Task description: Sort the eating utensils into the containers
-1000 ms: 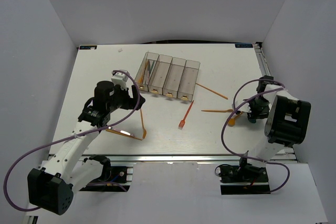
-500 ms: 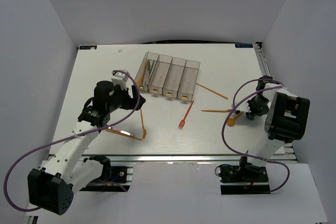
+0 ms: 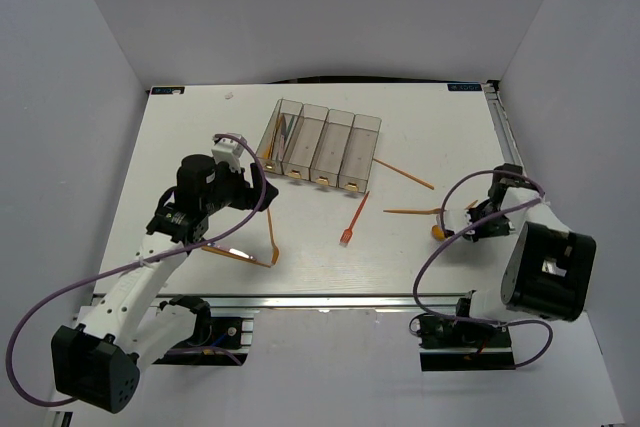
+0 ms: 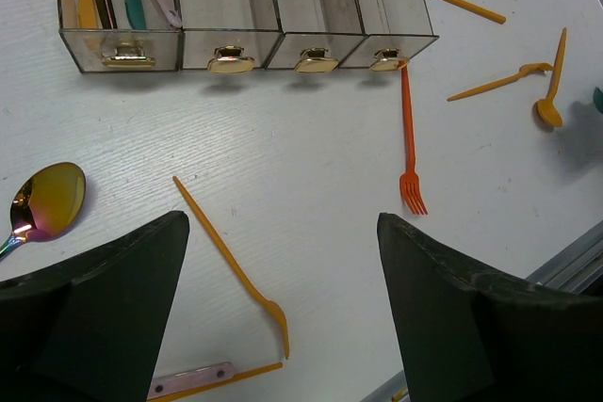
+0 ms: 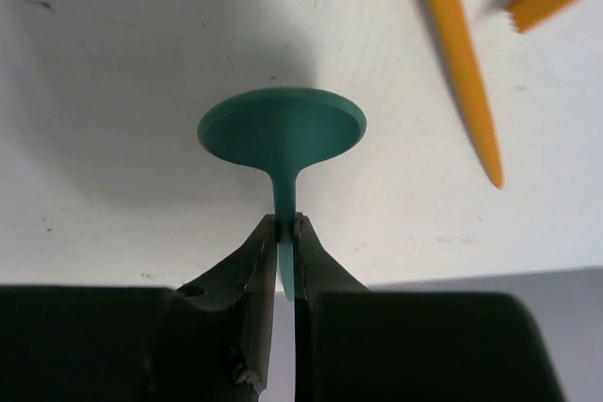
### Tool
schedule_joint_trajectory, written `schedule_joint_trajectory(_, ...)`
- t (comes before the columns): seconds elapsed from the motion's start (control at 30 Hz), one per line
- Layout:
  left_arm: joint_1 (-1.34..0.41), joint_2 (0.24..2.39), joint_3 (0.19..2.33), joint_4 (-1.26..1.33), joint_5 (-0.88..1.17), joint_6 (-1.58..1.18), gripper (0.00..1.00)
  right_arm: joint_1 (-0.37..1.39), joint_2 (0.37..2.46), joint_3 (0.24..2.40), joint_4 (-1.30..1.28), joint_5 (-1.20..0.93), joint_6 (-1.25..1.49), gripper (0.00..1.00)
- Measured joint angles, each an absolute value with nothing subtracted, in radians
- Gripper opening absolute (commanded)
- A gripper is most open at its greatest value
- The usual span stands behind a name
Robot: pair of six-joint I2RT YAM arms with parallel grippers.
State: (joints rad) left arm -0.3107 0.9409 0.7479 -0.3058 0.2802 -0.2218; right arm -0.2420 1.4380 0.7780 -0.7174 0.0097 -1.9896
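The empty container stands beside the filled one, outward of my right gripper, to its left in the top view. I should lift the spoon over the empty container and let go.
My right gripper (image 5: 285, 223) is shut on the thin handle of a teal spoon (image 5: 281, 131), whose bowl sits just off the white table. It is at the table's right edge (image 3: 478, 230). My left gripper (image 4: 281, 223) hangs open and empty above an orange utensil (image 4: 226, 265), left of centre (image 3: 262, 187). The containers (image 3: 337, 142) stand in a row at the back; the leftmost one (image 4: 113, 40) holds several utensils. A red fork (image 3: 354, 217) lies in front of them.
An orange knife (image 3: 405, 174), an orange fork (image 3: 412, 211) and an orange spoon (image 3: 440, 230) lie right of centre. A shiny iridescent spoon (image 4: 42, 200), a pink-handled knife and an orange piece (image 3: 235, 255) lie near the left arm. The table's metal front rail (image 3: 330, 299) is close.
My right gripper has closed on the teal spoon's handle, and the right arm has swung nearer along the table's right edge. The left arm has stayed put.
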Motion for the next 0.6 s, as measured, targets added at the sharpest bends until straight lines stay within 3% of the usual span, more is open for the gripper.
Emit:
schedule_joint_trajectory(0.33, -0.310, 0.922, 0.748, -0.305, 0.298, -0.226, 0.92, -0.180, 1.219, 0.946, -0.932, -0.224, -1.923, 0.00)
schedule_joint_trajectory(0.6, -0.310, 0.897, 0.748, -0.305, 0.292, -0.226, 0.92, 0.346, 1.291, 1.177, -0.844, -0.433, -1.232, 0.00)
